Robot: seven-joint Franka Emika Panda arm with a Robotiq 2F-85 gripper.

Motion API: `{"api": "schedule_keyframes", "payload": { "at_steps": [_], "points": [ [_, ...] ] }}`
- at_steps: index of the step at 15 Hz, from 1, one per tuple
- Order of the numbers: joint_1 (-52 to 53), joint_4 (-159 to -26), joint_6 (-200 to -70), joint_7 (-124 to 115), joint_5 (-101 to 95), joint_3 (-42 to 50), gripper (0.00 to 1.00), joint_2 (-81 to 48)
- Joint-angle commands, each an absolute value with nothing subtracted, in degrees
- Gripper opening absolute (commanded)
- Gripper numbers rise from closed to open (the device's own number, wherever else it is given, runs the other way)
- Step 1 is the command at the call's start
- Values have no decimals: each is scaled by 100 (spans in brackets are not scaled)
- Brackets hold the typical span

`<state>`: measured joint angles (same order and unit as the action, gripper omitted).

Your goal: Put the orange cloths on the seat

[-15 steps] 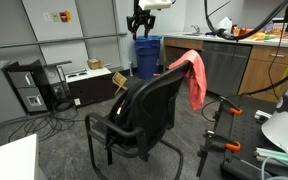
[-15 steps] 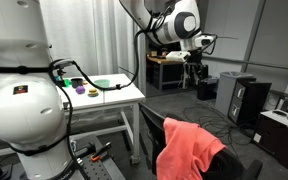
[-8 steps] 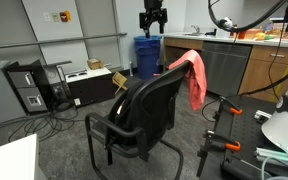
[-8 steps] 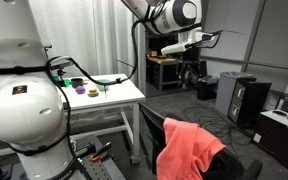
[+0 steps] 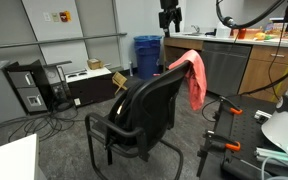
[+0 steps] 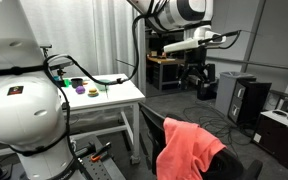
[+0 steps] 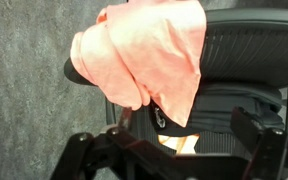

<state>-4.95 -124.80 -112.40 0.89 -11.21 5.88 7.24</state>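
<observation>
My gripper shifts back above the cloth next, then down to the top of the salmon pink-orange cloth draped over the backrest.
A salmon pink-orange cloth hangs over the top of the black office chair's backrest. It shows in both exterior views and fills the upper wrist view. A small patch of pale yellow-orange cloth shows below the backrest; what it lies on is hidden. The black seat is mostly hidden behind the backrest. My gripper hangs high above and behind the chair, also seen in an exterior view. Its fingers are spread open and empty.
A blue bin and a counter with cabinets stand behind the chair. A white table holds small coloured items. Play-kitchen units and cables lie on the grey carpet. Orange-handled clamps sit at the near right.
My gripper has moved up and sideways, away from above the blue bin towards the counter. The salmon cloth and the chair have not moved.
</observation>
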Motion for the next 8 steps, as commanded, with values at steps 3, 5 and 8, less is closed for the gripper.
{"api": "schedule_keyframes", "payload": {
  "at_steps": [3,5,8],
  "points": [
    [-734,-12848,-11167,877,-1166,851,100,866],
    [-809,-12964,-11200,1062,-1186,942,99,858],
    [-883,-13198,-11230,1286,-1239,1029,99,870]
  ]
}}
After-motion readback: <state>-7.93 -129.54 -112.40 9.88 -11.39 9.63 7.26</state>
